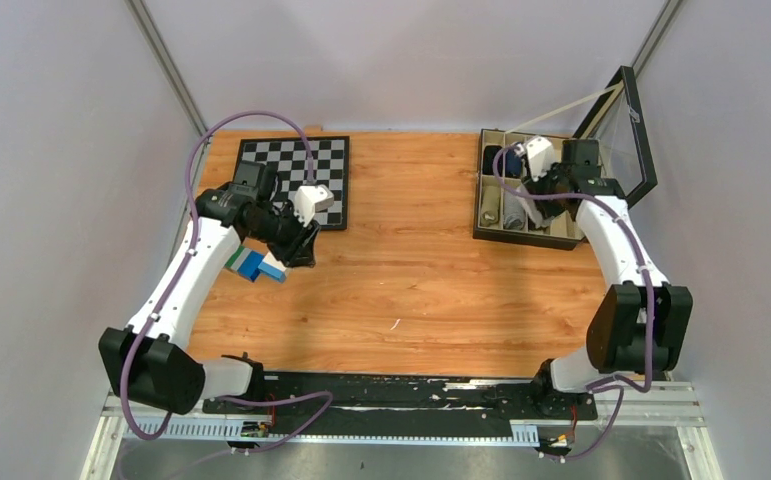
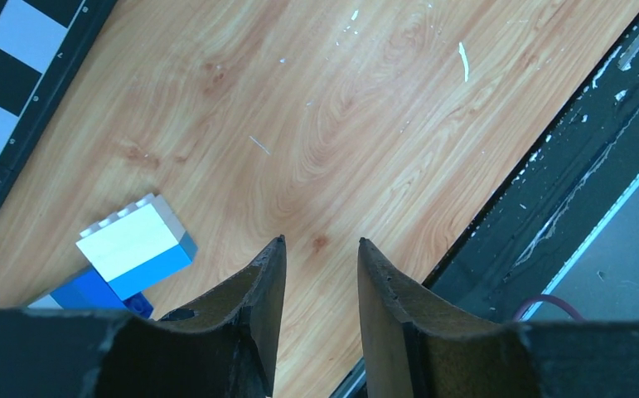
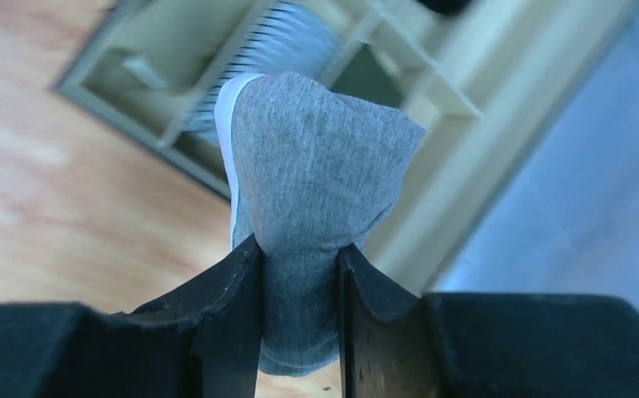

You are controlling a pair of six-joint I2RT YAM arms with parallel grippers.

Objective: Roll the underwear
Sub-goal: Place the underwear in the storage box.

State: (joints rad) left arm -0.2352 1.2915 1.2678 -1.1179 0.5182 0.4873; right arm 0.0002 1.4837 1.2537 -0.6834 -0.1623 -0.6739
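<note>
I will next move my right gripper to the right in the top view, turn it along the dividers of the organiser box and lower it into its near section by the lid (image 1: 563,226) (image 3: 428,157), since that section is empty.
My right gripper (image 3: 299,249) is shut on a folded grey piece of underwear (image 3: 316,166) with a white edge, and holds it over the divided organiser box (image 3: 457,99). In the top view the right gripper (image 1: 531,190) sits above the box (image 1: 489,232) at the table's back right, and the underwear hangs there as a pale strip (image 1: 527,207). My left gripper (image 2: 320,245) is open and empty, a little above the wooden table. In the top view it (image 1: 303,250) hovers near the chessboard's front edge.
Blue, white and green toy bricks (image 1: 256,265) lie just left of the left gripper; they also show in the left wrist view (image 2: 133,249). A chessboard (image 1: 296,165) lies at the back left. The box holds several rolled garments (image 1: 506,212), and its lid (image 1: 626,130) stands open.
</note>
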